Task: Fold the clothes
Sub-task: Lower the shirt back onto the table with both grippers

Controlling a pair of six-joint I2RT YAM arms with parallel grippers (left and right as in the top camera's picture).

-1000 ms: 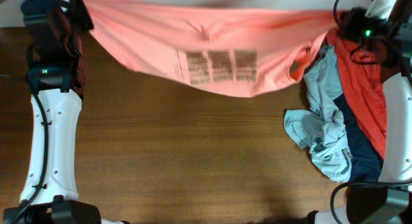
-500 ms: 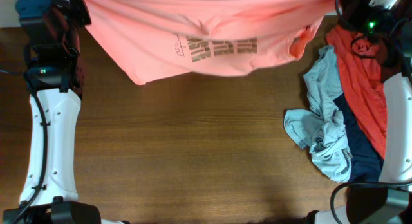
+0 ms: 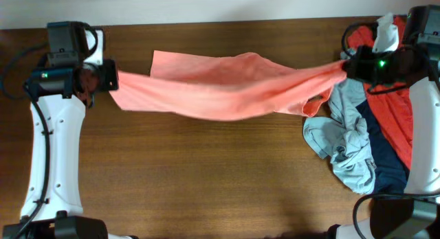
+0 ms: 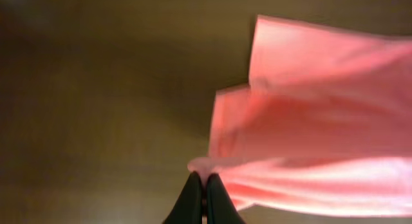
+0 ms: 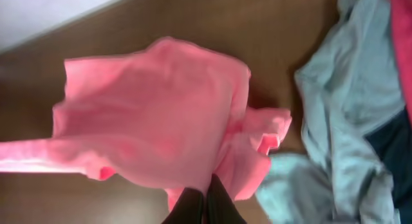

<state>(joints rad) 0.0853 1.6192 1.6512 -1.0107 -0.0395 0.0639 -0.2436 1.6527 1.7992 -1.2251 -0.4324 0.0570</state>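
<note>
I will next take my right gripper back and partway down toward the tabletop [image 3: 302, 152] beside the grey-blue clothes and release the pink end, as the shirt [image 3: 220, 91] still hangs raised.
The salmon-pink shirt [image 3: 220, 91] hangs stretched between my two grippers across the far half of the table, sagging in the middle. My left gripper [image 3: 112, 75] is shut on its left end; in the left wrist view the closed fingertips [image 4: 205, 180] pinch the pink edge [image 4: 322, 121]. My right gripper [image 3: 346, 66] is shut on its right end; in the right wrist view the fingers [image 5: 207, 188] pinch bunched pink fabric [image 5: 154, 121]. The other clothes lie in a heap at the right: pale grey-blue [image 3: 347, 139], deeper red [image 3: 388, 105] and navy [image 3: 385, 163].
The wooden table [image 3: 206, 177] spreads below the shirt. The heap of clothes lies under my right arm [image 3: 423, 129]. My left arm [image 3: 55, 150] runs along the left edge. A pale wall strip [image 3: 206, 5] borders the far edge.
Both grippers have come down and toward the near side, carrying the shirt. It was spread wide at the far edge with its print showing; now it is a narrower sagging band.
</note>
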